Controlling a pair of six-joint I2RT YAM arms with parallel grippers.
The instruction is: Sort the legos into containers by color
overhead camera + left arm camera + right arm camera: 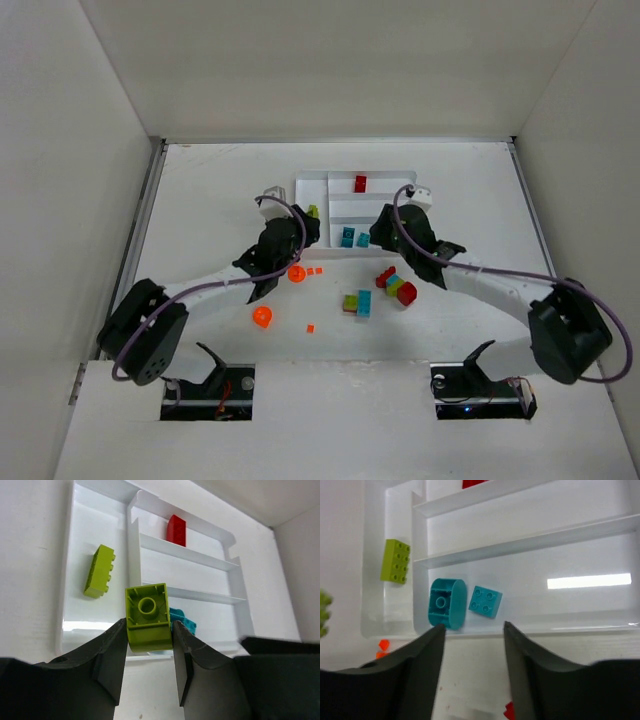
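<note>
My left gripper comes down into the near end of the tall section (106, 624) next and releases the lime green brick (148, 615), since this lime section lies below the gripper.
My left gripper (148, 626) is shut on a lime green brick (148, 615), held underside up just above the near rim of the white tray (132, 545). In the top view this gripper (300, 233) is at the tray's near left corner. Another lime brick (100, 571) lies in the tall left section. A red brick (176, 530) lies in the far long section. My right gripper (474, 630) is open and empty, just short of the tray's near wall (520, 630). Beyond it a rounded teal piece (447, 603) and a square teal brick (485, 601) lie in the near long section.
Loose pieces lie on the table in front of the tray: an orange round piece (296, 272), an orange ball (262, 317), tiny orange bits (310, 327), a green and teal cluster (357, 303), and a red, green and teal cluster (396, 285).
</note>
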